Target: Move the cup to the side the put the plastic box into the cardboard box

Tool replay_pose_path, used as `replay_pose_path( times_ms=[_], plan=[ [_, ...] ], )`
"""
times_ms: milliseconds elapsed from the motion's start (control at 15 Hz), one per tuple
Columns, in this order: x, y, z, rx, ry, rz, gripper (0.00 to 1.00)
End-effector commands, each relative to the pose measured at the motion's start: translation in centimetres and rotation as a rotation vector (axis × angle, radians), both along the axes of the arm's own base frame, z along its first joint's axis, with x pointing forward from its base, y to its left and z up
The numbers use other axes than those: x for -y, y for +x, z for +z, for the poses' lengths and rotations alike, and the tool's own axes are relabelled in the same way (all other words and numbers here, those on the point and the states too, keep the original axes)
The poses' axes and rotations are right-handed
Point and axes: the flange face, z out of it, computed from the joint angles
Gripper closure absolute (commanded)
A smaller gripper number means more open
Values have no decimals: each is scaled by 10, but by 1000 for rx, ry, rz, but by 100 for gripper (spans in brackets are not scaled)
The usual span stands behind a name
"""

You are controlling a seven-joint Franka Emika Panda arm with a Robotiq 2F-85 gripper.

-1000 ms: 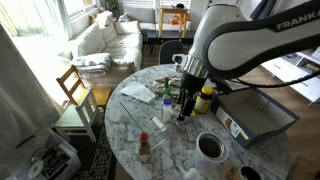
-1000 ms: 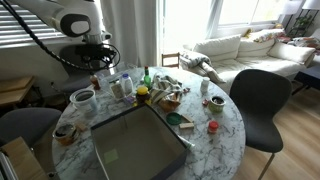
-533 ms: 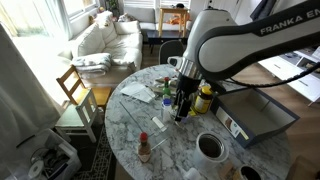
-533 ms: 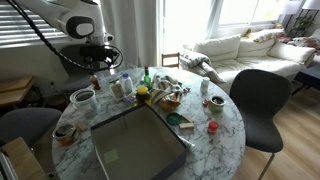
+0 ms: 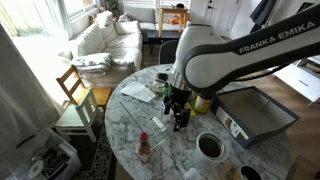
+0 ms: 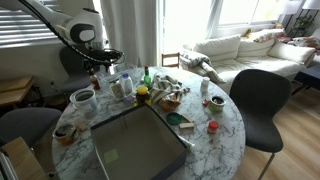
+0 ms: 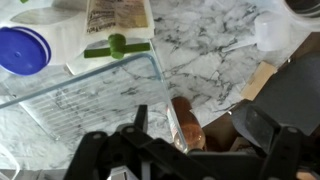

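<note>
My gripper turns and lowers astride the plastic box's edge by the bottle [image 7: 172, 108] next, since that edge runs slanted below its open fingers.
The cup [image 5: 210, 147], white-rimmed and dark inside, stands on the marble table near its front; it also shows in an exterior view [image 6: 83, 98] and at the wrist view's top right corner [image 7: 285, 25]. The clear plastic box [image 7: 80, 100] fills the left of the wrist view and shows faintly in an exterior view [image 5: 157, 126]. The cardboard box [image 5: 255, 112] lies beside the cup, grey inside, and fills the foreground in an exterior view [image 6: 135, 145]. My gripper [image 5: 178, 120] [image 7: 195, 130] is open and well above the table, over the plastic box's edge. A brown-orange bottle [image 7: 185, 125] shows between the fingers.
A red-capped sauce bottle [image 5: 144, 150] stands near the table's front edge. A blue-lidded container [image 7: 22, 48] and a green clip [image 7: 118, 46] lie past the plastic box. A yellow jar [image 5: 205, 100] and several small items [image 6: 170, 95] crowd the table's middle.
The arm has swung left and come down a little, bringing the open gripper lower, still well above the tabletop and the plastic box. Nothing on the table has moved.
</note>
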Motion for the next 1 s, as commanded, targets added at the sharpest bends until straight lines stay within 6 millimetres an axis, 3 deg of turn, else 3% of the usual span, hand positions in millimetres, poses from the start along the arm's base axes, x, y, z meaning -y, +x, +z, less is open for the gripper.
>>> replay_pose_path(
  times_ms=[0, 400, 467, 533, 667, 933],
  plan=[
    [-12, 16, -20, 25, -21, 171, 0],
    [-18, 33, -46, 35, -20, 258, 0],
    [-18, 35, -49, 25, -8, 248, 6],
    [-17, 37, -53, 18, -3, 239, 26],
    [-17, 40, -58, 14, 2, 234, 30],
    [-18, 45, -63, 10, 13, 237, 63]
  ],
)
